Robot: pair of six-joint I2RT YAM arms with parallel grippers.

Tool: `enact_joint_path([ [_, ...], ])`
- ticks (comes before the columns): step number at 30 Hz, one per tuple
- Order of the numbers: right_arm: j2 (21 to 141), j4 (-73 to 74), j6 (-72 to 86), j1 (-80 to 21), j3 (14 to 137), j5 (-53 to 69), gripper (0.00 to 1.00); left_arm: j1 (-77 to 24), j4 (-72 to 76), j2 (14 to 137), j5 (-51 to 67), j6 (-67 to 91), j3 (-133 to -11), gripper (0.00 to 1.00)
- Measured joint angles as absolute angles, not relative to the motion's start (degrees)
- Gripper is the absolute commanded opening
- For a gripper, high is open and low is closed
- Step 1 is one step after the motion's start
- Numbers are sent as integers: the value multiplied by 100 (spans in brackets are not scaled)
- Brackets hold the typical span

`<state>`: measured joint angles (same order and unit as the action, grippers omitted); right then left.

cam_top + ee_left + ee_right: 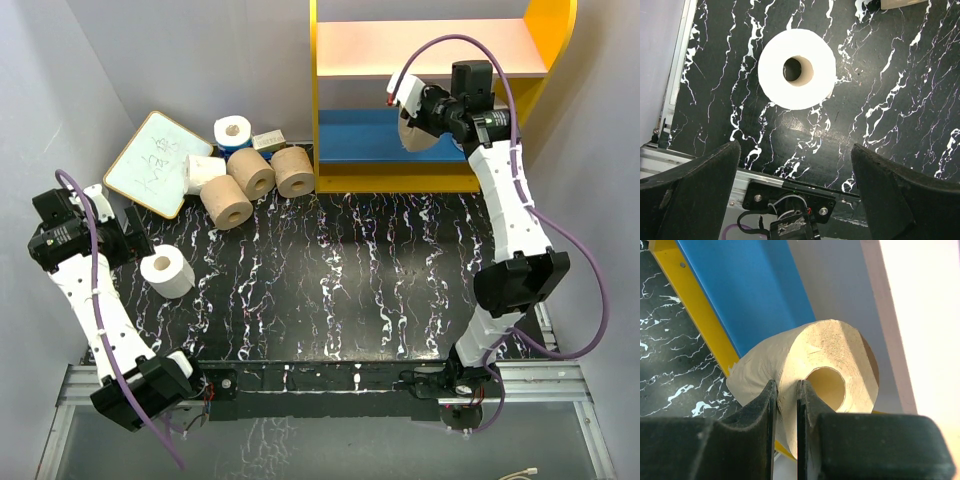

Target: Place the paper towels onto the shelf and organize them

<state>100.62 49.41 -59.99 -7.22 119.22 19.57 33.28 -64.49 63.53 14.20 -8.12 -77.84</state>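
I need to move my right gripper to the left in the top view next, then lower the tan roll onto the blue board's end near the box (705, 252), because that end is bare.
My right gripper (425, 122) is shut on a tan paper towel roll (416, 138) and holds it over the shelf's blue lower board (350, 135). In the right wrist view the gripper (785, 388) pinches the roll's wall (830, 347), one finger inside the core. My left gripper (135, 240) is open and empty, just left of an upright white roll (168, 272). The left wrist view shows this roll (796, 68) ahead of the gripper (795, 150). Three tan rolls (250, 172) and two white ones (232, 131) lie left of the shelf. The peach upper board (430, 45) is bare.
A white writing board (155, 162) leans at the far left behind the rolls. A small box (268, 141) sits beside the shelf's yellow frame (390, 180). The table's metal front rail (670, 160) runs along its near edge, by the bases of my arms.
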Motion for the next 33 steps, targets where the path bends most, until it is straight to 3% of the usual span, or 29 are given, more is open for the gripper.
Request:
enact_joint_path([
  [19,10416,3135,-5054,-499,11146,2386,0,3328,-6250,6355,1516,-646,-7660,93],
  [27,10436,2290,-5052,-1463,10082,1660,0,3328,-6187,6318,1549,-631,-7607,94],
  [33,10768,1894,-4740,-1968,10206,1625,0,3328,-6171,6198,1575,-628,-7507,95],
])
